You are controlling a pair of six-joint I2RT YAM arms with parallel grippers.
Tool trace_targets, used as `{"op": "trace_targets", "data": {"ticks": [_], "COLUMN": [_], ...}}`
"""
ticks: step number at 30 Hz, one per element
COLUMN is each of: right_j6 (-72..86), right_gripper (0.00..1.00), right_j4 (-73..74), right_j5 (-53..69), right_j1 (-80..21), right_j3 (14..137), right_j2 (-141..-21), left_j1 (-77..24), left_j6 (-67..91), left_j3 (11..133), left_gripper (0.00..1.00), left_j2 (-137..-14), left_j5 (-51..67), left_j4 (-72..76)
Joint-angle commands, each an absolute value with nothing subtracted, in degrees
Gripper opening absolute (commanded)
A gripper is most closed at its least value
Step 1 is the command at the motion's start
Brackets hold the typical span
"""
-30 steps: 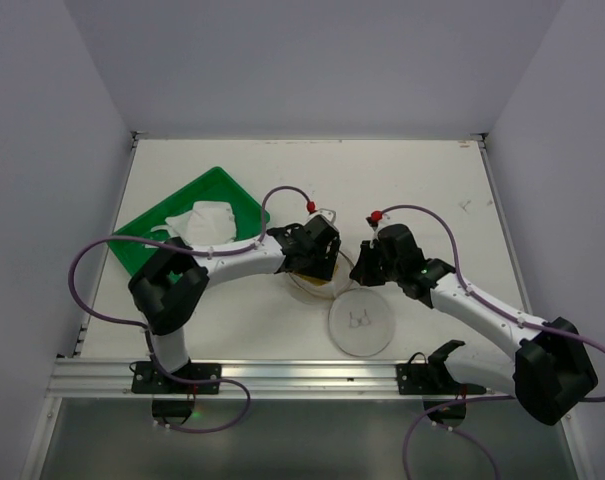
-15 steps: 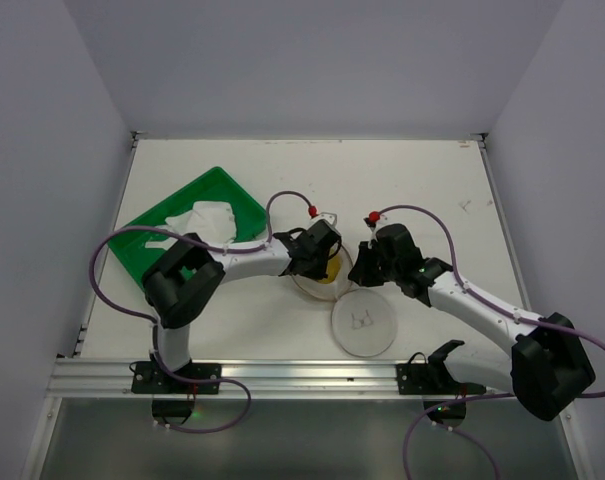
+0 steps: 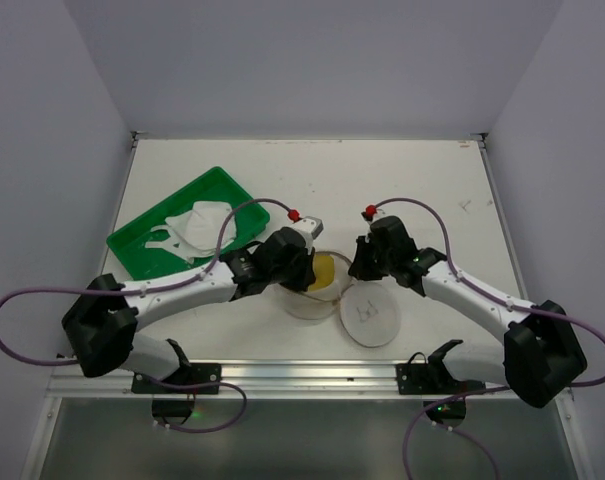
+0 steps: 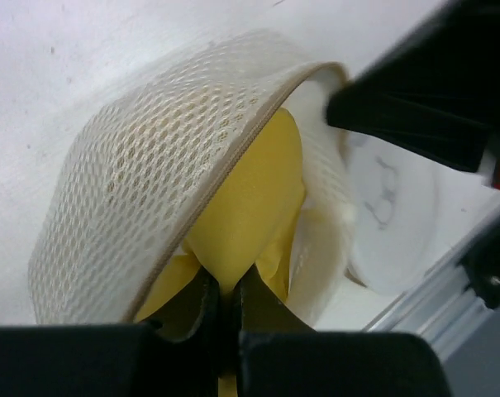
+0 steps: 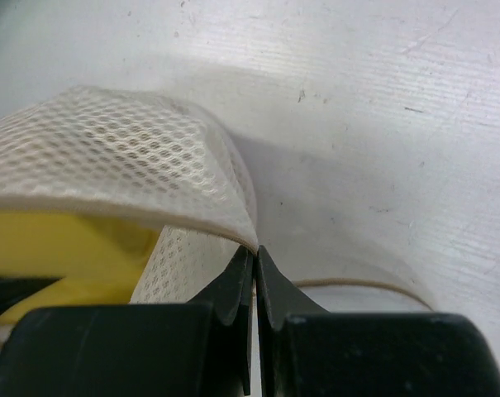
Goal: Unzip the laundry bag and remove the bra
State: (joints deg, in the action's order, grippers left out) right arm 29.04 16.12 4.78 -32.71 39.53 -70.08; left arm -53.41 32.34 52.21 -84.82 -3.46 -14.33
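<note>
The bra in my left gripper should come up out of the bag next. Then it should go down beside the white cloth, where the green tray is empty.
The laundry bag [image 3: 300,298] lies unzipped at the table's middle. Its round lid [image 3: 368,313], with the small bra drawing, is folded out to the right. The mesh shell [image 4: 150,165] arches over a yellow bra [image 4: 250,207], which shows inside the bag from above [image 3: 325,272]. My left gripper [image 4: 222,285] is shut on a fold of the bra at the bag's mouth [image 3: 304,270]. My right gripper [image 5: 255,252] is shut on the bag's rim edge [image 5: 225,219], holding the mesh [image 5: 109,157] up; it sits just right of the bag [image 3: 357,268].
A green tray [image 3: 132,257] holding a white cloth [image 3: 197,225] stands at the left, behind my left arm. Purple cables loop around both arms. The table's front rail [image 3: 302,375] runs close to the lid.
My left gripper has closed on the yellow bra, and its arm has dropped low to the left. The lid has shifted slightly right. The right gripper keeps its hold on the rim.
</note>
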Motion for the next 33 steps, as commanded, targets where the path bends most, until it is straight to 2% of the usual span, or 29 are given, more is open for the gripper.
{"op": "trace_targets", "data": {"ticks": [1, 5, 9, 14, 20, 23, 28, 31, 33], "right_j6": [28.39, 27.78, 27.07, 26.98, 27.16, 27.51, 28.30, 29.00, 29.70], "right_gripper": [0.00, 0.00, 0.00, 0.00, 0.00, 0.00, 0.00, 0.00, 0.00], "right_j4": [17.05, 17.23, 17.23, 16.96, 16.79, 17.58, 19.33, 20.30, 20.65], "right_j5": [3.07, 5.10, 5.62, 7.64, 8.26, 7.03, 2.91, 1.33, 0.88], "right_j1": [-32.52, -32.52, -32.61, -33.31, -33.92, -33.84, -33.75, -33.75, -33.75], "right_j3": [43.33, 43.77, 42.98, 42.10, 40.96, 40.52, 40.96, 41.39, 41.48], "right_j2": [-72.68, -75.76, -76.64, -77.08, -77.08, -76.64, -75.41, -74.71, -74.36], "left_j1": [-53.61, -53.61, -52.65, -48.62, -43.16, -42.98, -40.70, -37.63, -33.50], "left_j6": [25.33, 21.19, 22.14, 29.61, 40.07, 38.59, 36.39, 37.17, 38.75], "left_j3": [49.66, 47.73, 47.63, 47.55, 46.05, 50.79, 58.00, 59.67, 59.59], "left_gripper": [0.00, 0.00, 0.00, 0.00, 0.00, 0.00, 0.00, 0.00, 0.00], "left_j2": [-76.23, -71.55, -68.30, -67.85, -68.12, -67.77, -65.13, -62.50, -60.66], "left_j5": [2.01, 9.92, 11.16, 5.72, 10.29, 1.97, -20.07, -29.84, -32.07], "left_j4": [-7.92, -3.70, 4.12, 12.46, 31.45, 25.96, 2.40, -10.08, -17.20]}}
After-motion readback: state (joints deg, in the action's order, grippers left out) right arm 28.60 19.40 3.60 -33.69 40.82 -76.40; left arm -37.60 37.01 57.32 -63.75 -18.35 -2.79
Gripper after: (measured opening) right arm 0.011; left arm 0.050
